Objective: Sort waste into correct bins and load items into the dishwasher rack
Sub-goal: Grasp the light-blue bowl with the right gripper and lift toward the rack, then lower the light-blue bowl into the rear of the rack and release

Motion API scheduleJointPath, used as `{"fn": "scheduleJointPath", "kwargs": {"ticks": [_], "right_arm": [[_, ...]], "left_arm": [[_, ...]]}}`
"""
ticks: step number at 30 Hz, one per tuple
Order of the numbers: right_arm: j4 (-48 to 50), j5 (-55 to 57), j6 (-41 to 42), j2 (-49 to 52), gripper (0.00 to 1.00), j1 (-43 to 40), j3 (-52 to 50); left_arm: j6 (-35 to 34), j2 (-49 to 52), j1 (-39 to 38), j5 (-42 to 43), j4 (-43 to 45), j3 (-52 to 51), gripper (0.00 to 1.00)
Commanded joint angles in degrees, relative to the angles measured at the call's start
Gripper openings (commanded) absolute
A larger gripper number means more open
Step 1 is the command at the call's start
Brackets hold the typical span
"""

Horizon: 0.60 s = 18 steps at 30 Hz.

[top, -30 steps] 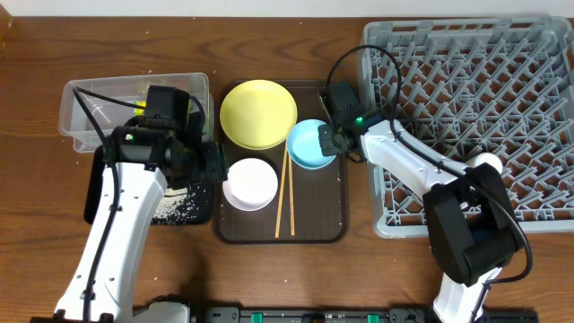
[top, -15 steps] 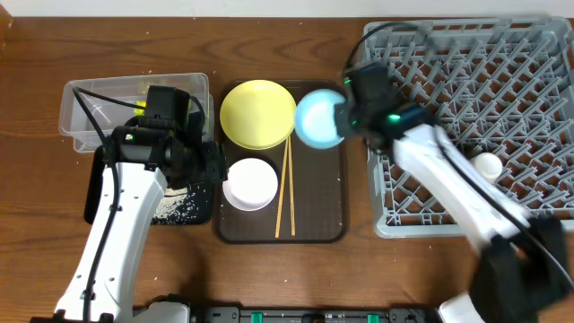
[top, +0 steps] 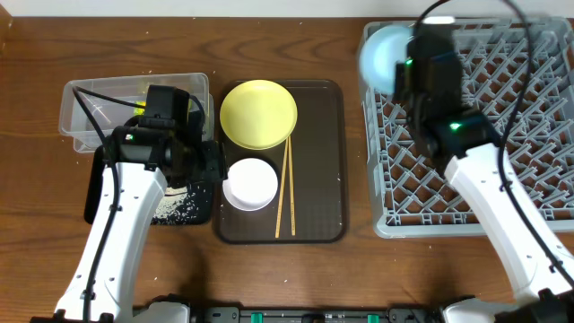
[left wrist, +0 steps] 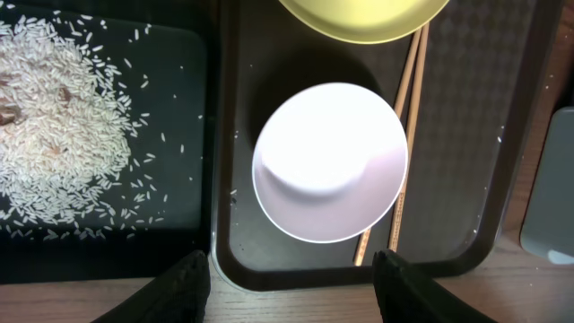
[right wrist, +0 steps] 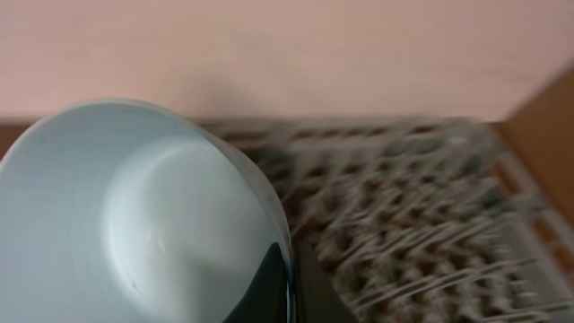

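Next, my right gripper will turn and lower to release the light blue bowl among the rack's far wires, clear of the rack's side edge it overhangs, since the pegs lie below.
My right gripper (right wrist: 287,278) is shut on the rim of the light blue bowl (top: 384,52) (right wrist: 134,224). It holds the bowl tilted above the far left corner of the grey dishwasher rack (top: 381,220) (right wrist: 404,215). My left gripper (left wrist: 291,292) (top: 215,166) hangs open and holds nothing, above the near left edge of the brown tray (top: 323,179), just short of the white bowl (top: 250,183) (left wrist: 329,161). The yellow plate (top: 258,114) (left wrist: 363,18) and two chopsticks (top: 284,184) (left wrist: 408,117) also lie on that tray.
The black tray (top: 94,193) (left wrist: 179,242) holding loose rice (left wrist: 63,144) lies left of the brown tray. Behind it stands the clear tub (top: 90,112) with something green-yellow (top: 141,108) inside. My left arm crosses over both bins.
The right gripper has lifted the blue bowl off the brown tray and carried it right and back to above the rack's far left corner. The left arm has stayed put.
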Motion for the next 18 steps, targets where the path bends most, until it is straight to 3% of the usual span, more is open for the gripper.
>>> {"fn": "scheduleJointPath", "kwargs": {"ticks": [1, 18], "right_arm": [[4.48, 7.61, -2.71, 1.70, 0.01, -3.78, 0.44], [34.80, 13.31, -35.41, 18.91, 0.01, -13.55, 0.44]], "left_arm": [[0.72, -0.20, 0.24, -0.57, -0.15, -0.52, 0.61], [0.70, -0.20, 0.24, -0.57, -0.17, -0.52, 0.61]]}}
